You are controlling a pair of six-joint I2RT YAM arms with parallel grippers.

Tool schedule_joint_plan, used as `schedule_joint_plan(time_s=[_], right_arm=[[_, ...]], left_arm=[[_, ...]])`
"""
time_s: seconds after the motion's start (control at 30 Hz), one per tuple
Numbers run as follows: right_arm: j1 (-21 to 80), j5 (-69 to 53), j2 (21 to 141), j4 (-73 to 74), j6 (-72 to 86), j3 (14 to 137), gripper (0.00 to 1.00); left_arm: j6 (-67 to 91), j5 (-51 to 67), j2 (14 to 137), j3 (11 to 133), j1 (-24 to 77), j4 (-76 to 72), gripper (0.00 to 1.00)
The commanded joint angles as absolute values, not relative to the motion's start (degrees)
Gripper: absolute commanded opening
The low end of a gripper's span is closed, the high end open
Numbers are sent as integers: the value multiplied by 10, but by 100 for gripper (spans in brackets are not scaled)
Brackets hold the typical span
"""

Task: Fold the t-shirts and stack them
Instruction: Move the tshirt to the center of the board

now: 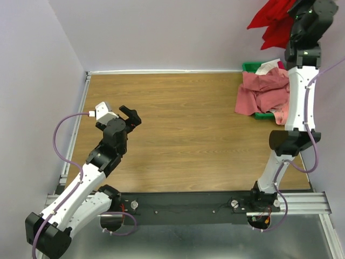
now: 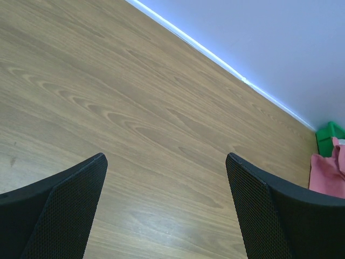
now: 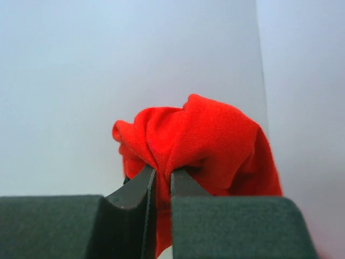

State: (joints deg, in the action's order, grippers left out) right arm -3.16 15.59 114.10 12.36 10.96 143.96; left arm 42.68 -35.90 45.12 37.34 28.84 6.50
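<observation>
I should move my right gripper to its left in the top view and down to let go of the red t-shirt, because the bare middle of the table is below there.
My right gripper [image 1: 291,13] is raised high at the back right and is shut on the bright red t-shirt [image 1: 272,24], which hangs bunched from it above the bin. In the right wrist view the red t-shirt [image 3: 199,143] is pinched between the nearly closed fingers [image 3: 137,189]. The salmon pink t-shirts [image 1: 263,94] lie crumpled in a heap in and over the green bin [image 1: 250,67]. My left gripper [image 1: 129,116] is open and empty, low over the bare wood at the left. A pink shirt edge [image 2: 329,172] shows at the right of the left wrist view.
The wooden table top [image 1: 183,129] is bounded by a white rail at the back and a metal rail [image 1: 75,129] at the left. Pale walls stand behind and at both sides. A black bar [image 1: 188,208] carries the arm bases at the near edge.
</observation>
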Motion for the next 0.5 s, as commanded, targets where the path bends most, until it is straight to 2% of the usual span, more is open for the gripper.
schedule_joint_plan(time_s=[0.0, 0.07, 0.13, 0.3, 0.47], right_arm=[[-33, 62, 1096, 64, 130, 1464, 0], [-33, 16, 1077, 62, 159, 1452, 0], [-32, -99, 1057, 57, 184, 1434, 0], [-2, -288, 1042, 48, 228, 1416, 0], [63, -357, 1015, 47, 268, 1355, 0]], left_arm=[[423, -362, 446, 384, 287, 52, 99], [423, -361, 443, 382, 287, 48, 99], [421, -357, 436, 381, 287, 47, 99], [420, -343, 415, 381, 287, 47, 99], [423, -319, 392, 379, 287, 49, 99]])
